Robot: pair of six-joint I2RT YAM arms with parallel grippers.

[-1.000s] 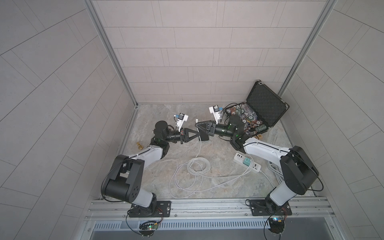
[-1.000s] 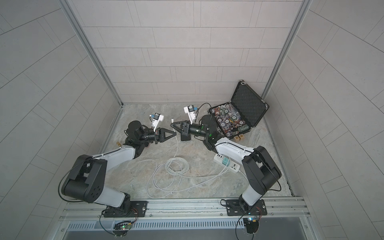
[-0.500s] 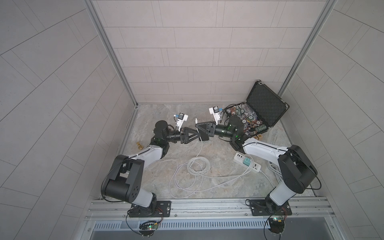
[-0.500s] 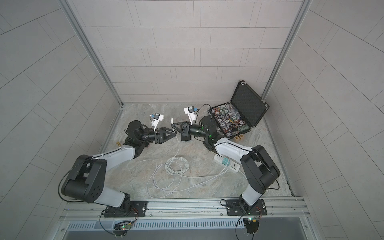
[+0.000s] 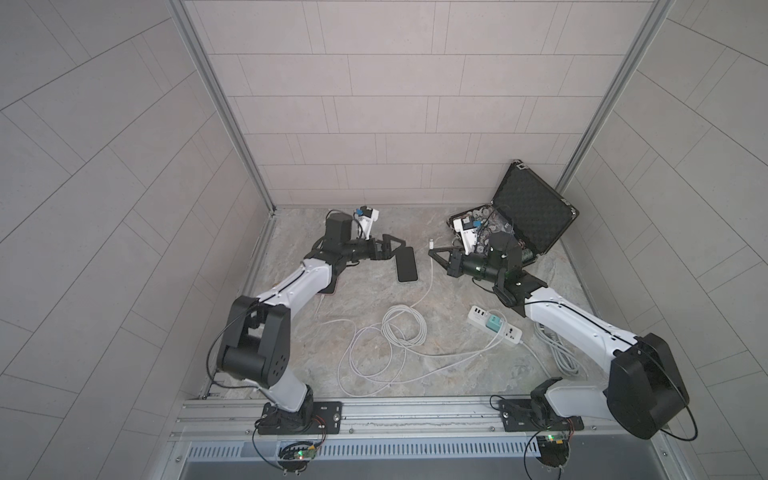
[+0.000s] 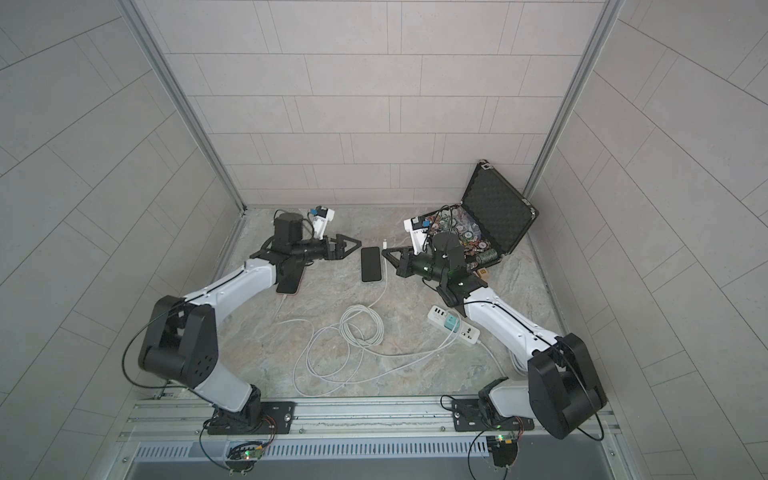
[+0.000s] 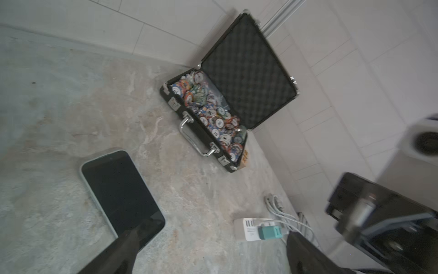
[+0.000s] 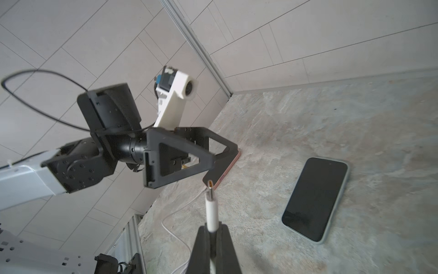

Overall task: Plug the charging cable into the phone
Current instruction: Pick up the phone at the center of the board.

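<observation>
My left gripper turns its fingers downward next and lowers them astride its middle [image 5: 406, 264] [image 7: 122, 194], closing on the long edges, as the second phone lies flat below.
My right gripper [image 5: 432, 250] [image 6: 384, 252] [image 8: 212, 227] is shut on the charging cable just behind its small white plug [image 8: 211, 204], which sticks out past the fingertips above the table. The cable [image 5: 405, 328] lies in loose loops and ends at a teal adapter [image 6: 451, 322]. The phone [image 6: 289, 284] [image 8: 227, 171], coral-edged, lies under my left forearm with a white lead at its near end. A second black-screened phone [image 5: 406, 264] [image 7: 120, 189] with a pale edge lies flat between the grippers. My left gripper [image 5: 395, 250] [image 7: 213, 234] is open and empty at its far corner.
An open black case [image 5: 528, 216] [image 7: 246, 73] full of poker chips [image 7: 208, 106] stands at the back right, behind my right wrist. A white power strip [image 5: 478, 314] lies front right, with a thick pale-grey cord [image 5: 561, 353] bundled beside my right arm. Tiled walls enclose three sides.
The two grippers, close together a second ago, have drawn apart. My left gripper has opened wide. The pale-edged phone now shows lying flat between them. My right gripper still grips the plug.
</observation>
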